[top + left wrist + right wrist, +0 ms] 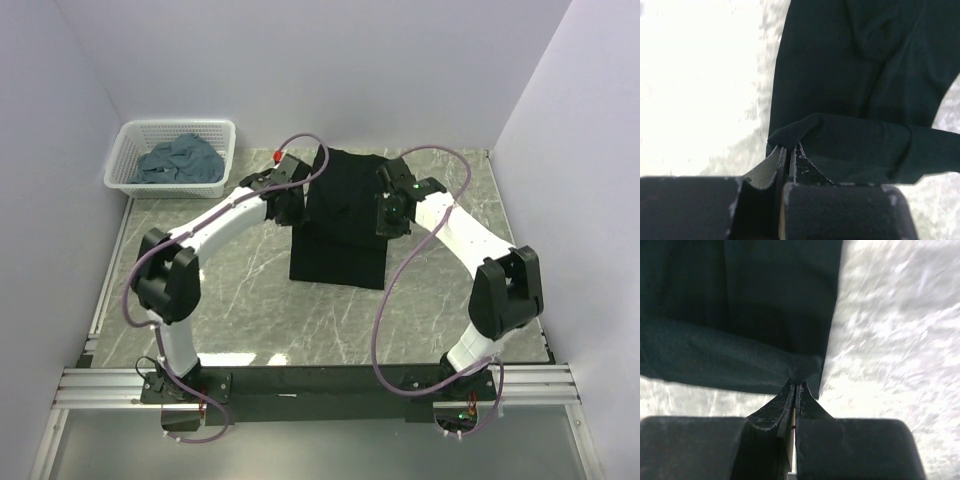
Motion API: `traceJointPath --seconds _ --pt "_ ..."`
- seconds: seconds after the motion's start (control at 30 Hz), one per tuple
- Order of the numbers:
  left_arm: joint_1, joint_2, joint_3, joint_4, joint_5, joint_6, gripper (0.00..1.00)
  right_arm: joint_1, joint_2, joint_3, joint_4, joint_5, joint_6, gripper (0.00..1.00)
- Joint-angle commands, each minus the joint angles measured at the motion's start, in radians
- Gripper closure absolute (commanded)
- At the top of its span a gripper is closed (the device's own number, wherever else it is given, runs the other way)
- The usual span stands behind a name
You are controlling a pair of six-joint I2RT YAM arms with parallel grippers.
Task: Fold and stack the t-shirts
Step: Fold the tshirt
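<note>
The raised fold comes down slightly outward with my left gripper onto the black t-shirt layer beneath (pixel 297 227) (pixel 781 131) next, since it still hangs above that layer.
A black t-shirt (pixel 340 215) lies as a long, partly folded strip in the middle of the table. My left gripper (pixel 290 208) sits at its left edge and my right gripper (pixel 390 216) at its right edge, both about halfway along. In the left wrist view the left gripper (pixel 789 147) is shut on a raised fold of the black t-shirt (pixel 855 75). The right gripper (pixel 796 386) is likewise shut on a pinched corner of the black t-shirt (pixel 740 300). Blue-grey t-shirts (pixel 180 162) lie crumpled in the basket.
A white lattice basket (pixel 128 150) stands at the far left corner. White walls close in the left, back and right sides. A metal rail (pixel 320 385) carries both arm bases at the near edge. Marbled grey table (pixel 250 300) surrounds the shirt.
</note>
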Motion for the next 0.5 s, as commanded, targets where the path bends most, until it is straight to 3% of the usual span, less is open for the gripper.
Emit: traceJointPath --seconds 0.0,0.23,0.47 --pt "0.010 0.039 0.086 0.065 -0.048 0.100 0.99 -0.042 0.026 0.086 0.030 0.086 -0.036 1.00" --pt "0.015 0.178 0.172 0.109 -0.049 0.129 0.99 -0.077 0.071 0.090 0.089 0.092 -0.037 1.00" --pt "0.025 0.235 0.149 0.152 -0.068 0.125 0.99 -0.094 0.143 0.039 0.184 0.086 -0.040 1.00"
